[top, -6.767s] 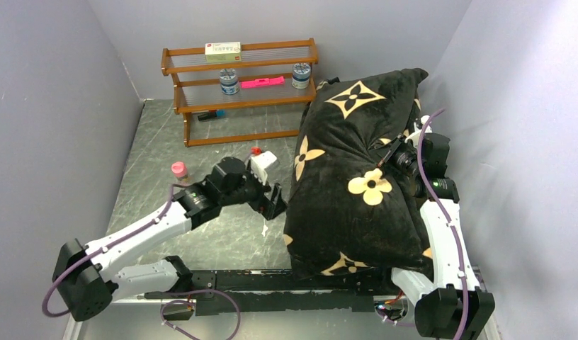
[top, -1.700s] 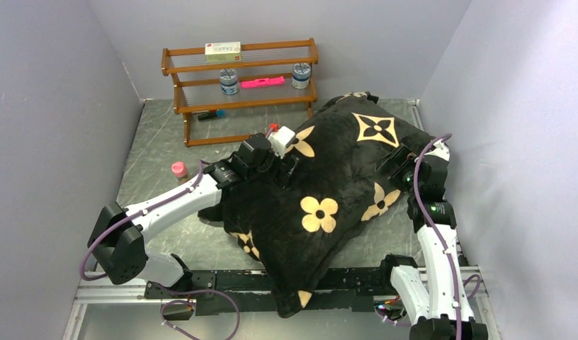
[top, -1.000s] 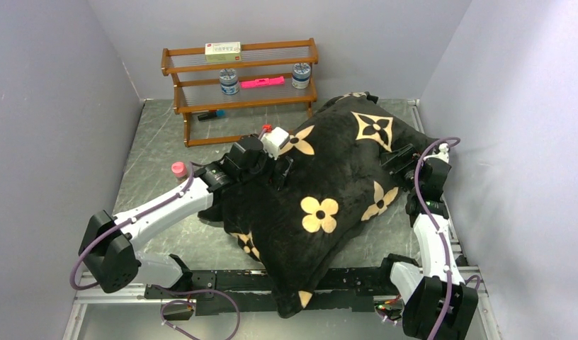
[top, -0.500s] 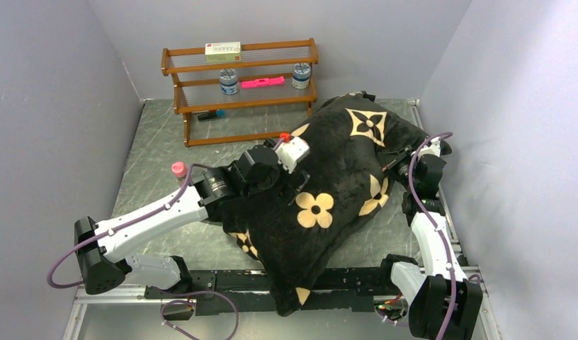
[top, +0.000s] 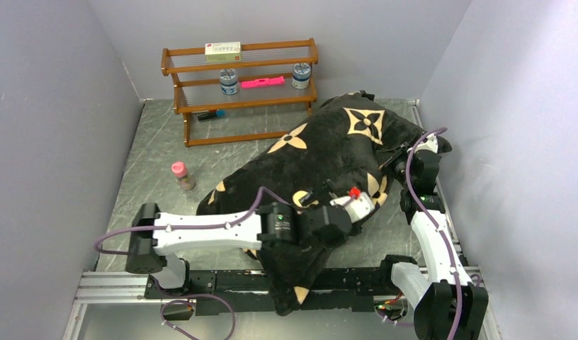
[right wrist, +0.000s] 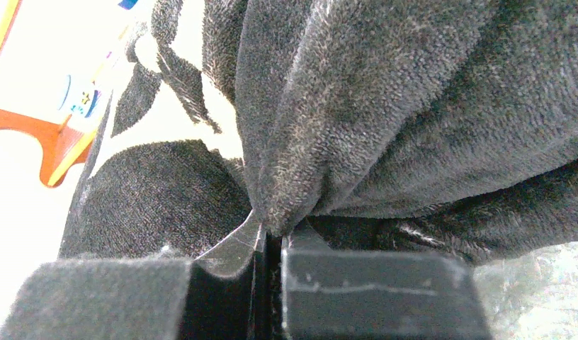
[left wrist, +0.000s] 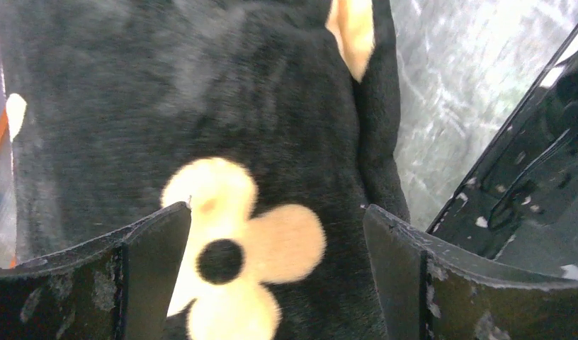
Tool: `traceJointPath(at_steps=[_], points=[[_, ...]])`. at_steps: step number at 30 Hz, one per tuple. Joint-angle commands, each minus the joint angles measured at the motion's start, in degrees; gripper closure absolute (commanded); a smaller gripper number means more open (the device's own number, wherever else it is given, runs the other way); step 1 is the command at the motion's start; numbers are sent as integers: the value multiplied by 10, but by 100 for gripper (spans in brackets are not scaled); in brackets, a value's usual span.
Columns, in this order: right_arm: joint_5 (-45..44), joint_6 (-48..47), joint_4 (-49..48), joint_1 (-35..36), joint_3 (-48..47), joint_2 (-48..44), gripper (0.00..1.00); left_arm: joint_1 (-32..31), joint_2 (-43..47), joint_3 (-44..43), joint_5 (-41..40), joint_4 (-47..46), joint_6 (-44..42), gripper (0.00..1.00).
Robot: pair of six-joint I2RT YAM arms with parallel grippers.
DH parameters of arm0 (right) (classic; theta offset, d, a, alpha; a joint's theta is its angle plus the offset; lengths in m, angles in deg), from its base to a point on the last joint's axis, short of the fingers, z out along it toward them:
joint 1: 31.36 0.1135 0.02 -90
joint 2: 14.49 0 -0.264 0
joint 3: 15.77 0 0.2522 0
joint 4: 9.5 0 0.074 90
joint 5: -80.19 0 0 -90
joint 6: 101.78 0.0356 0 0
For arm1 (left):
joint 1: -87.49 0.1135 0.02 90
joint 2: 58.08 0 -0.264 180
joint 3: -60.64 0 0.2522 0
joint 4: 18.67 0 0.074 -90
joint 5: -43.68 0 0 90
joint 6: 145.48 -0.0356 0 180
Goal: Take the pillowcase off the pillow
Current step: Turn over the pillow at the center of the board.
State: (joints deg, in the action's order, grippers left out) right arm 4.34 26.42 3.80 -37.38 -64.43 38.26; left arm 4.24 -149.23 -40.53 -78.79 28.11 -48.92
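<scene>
My left gripper will go down, open, onto the raised fold beside the tan flower, because the plush bunches up there along the cover's edge (left wrist: 350, 191) by the tabletop.
The pillowcase (top: 329, 152), black plush with tan flower and star motifs, lies slantwise from the back right to the front rail. The white pillow is hidden inside it. My left arm reaches across the front, and the left gripper (top: 321, 197) hovers over the cover's near right part. In the left wrist view the gripper (left wrist: 275, 237) is open, with its fingers (left wrist: 148, 244) wide apart over a tan flower motif (left wrist: 236, 262), holding nothing. My right gripper (top: 399, 157) is at the cover's right edge. In the right wrist view the gripper (right wrist: 274, 237) is shut on a fold of the pillowcase (right wrist: 357, 106).
A wooden shelf (top: 240, 92) stands at the back with a box, two jars and a pink item. A small pink-capped bottle (top: 180, 174) stands on the grey table (top: 166, 134) to the left. Walls close in the left, back and right sides.
The pillow, first on the right side, now lies slantwise across the table. My left arm has swung from the cover's left middle across the front to its near right side. The right gripper stays shut on the fabric.
</scene>
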Motion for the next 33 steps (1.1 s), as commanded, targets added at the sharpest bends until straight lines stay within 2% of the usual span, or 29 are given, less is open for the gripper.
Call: traceJointPath(at_steps=[1,5,10,14,18,22,24,27,32,33], points=[[75,-2,23,33,-26,-14,100,-48,-39,-38,-103,40,20,3],[74,-11,40,43,-40,-10,100,-86,-97,-64,-171,70,32,3],[69,-22,56,48,-51,-9,100,-94,-163,-98,-245,159,94,3],[75,-18,57,50,-53,-4,100,-91,-197,-63,-263,168,113,3],[77,-15,56,52,-59,0,100,-72,-245,-42,-292,218,183,3],[80,-14,53,52,-67,5,100,-40,-231,18,-275,178,176,5],[84,-12,48,52,-71,7,100,-27,-213,45,-270,155,168,12],[85,-15,49,53,-83,9,100,-21,-189,60,-277,146,158,28],[63,-32,56,52,-113,10,100,-21,-123,59,-256,122,123,75],[58,-37,56,52,-119,10,100,-21,-107,59,-248,108,111,81]])
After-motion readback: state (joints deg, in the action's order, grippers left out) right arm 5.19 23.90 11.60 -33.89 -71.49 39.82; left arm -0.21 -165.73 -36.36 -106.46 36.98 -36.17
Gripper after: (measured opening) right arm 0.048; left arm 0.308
